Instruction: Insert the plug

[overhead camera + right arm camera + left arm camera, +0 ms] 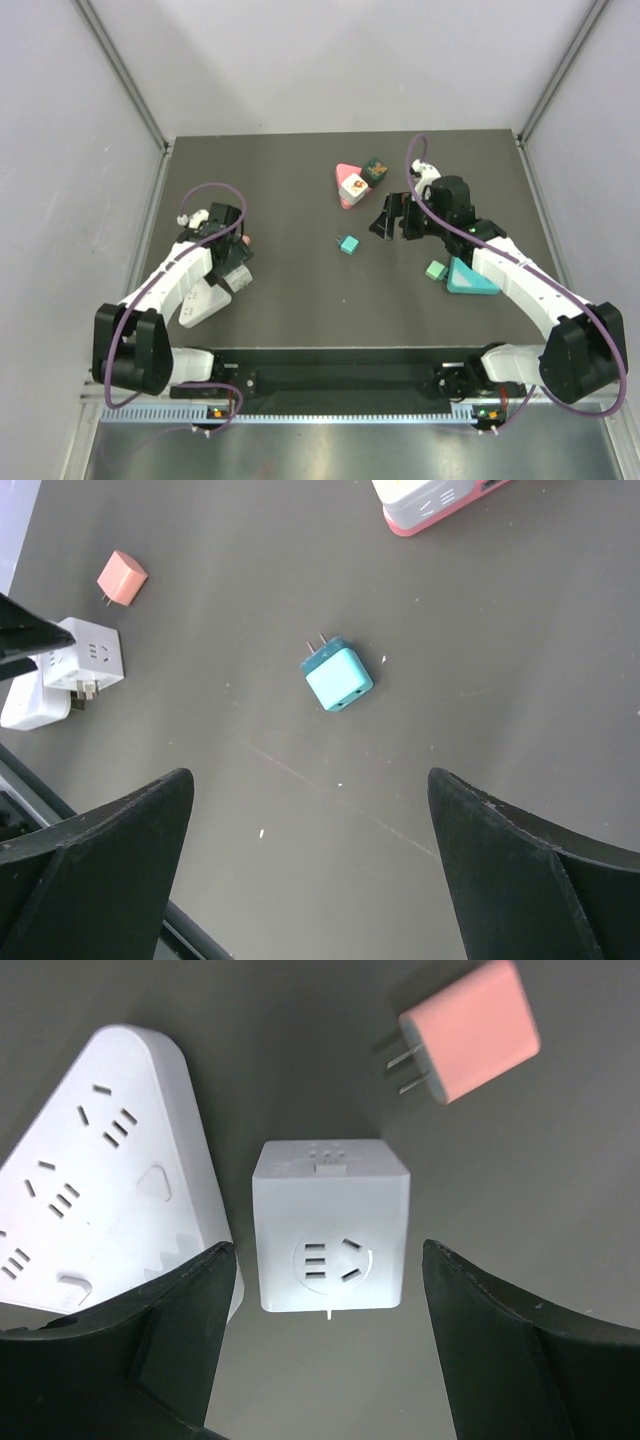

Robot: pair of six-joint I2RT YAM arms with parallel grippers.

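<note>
The white cube socket (239, 279) (88, 655) sits to my right gripper's left in the top view, so my right gripper moves toward my left gripper and closes on the socket next.
A teal plug (337, 673) lies on the dark table with its two prongs pointing away from me; it also shows mid-table in the top view (347, 243). My right gripper (308, 780) is open and empty, above the table just short of this plug (395, 222). My left gripper (328, 1250) is open and empty over a white cube socket (330, 1225), which sits between the jaws without touching them. A pink plug (468, 1030) lies beyond the cube. A white triangular power strip (90, 1180) lies left of the cube.
A pink triangular strip (346, 188) bearing a white cube and a dark green cube (376, 171) sits at the back centre. A teal triangular strip (470, 278) and a small green cube (435, 269) lie under my right arm.
</note>
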